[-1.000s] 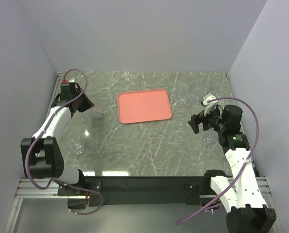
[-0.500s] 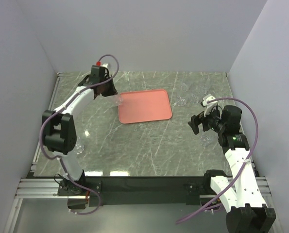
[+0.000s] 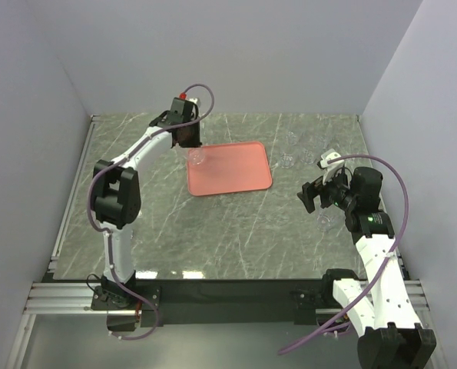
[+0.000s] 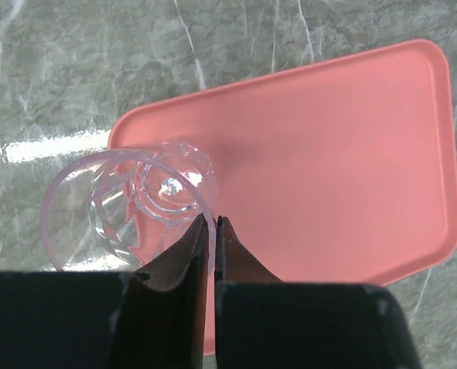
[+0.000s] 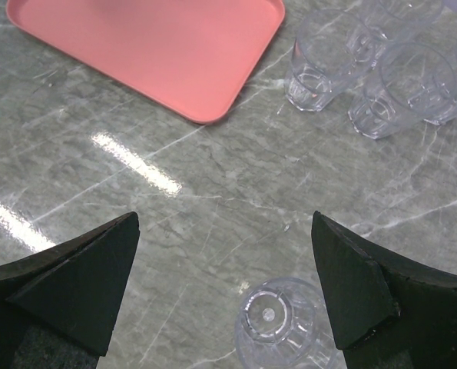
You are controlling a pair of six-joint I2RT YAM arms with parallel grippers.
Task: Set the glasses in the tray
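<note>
The left gripper is above the tray's far corner (image 3: 197, 156), so it will move down, easing toward the middle of the tray because the glass sticks out over the tray's edge, and release the rim of the glass.
The salmon-pink tray (image 3: 232, 169) lies at the middle back of the table. My left gripper (image 3: 190, 142) is shut on the rim of a clear glass (image 3: 197, 156) and holds it over the tray's left edge. In the left wrist view the fingertips (image 4: 213, 223) pinch the wall of the glass (image 4: 128, 207), with the tray (image 4: 328, 154) below. My right gripper (image 3: 314, 196) is open and empty. In the right wrist view (image 5: 225, 223) a glass (image 5: 278, 323) stands on the table below, between the spread fingers.
Several more clear glasses stand in a cluster right of the tray (image 3: 289, 160), also in the right wrist view (image 5: 320, 58) (image 5: 401, 88). The tray's corner (image 5: 151, 38) shows top left there. White walls close the table on three sides.
My left arm has swung from the table's left side to the back and right, carrying the glass to the tray's left edge. The right arm has not moved.
</note>
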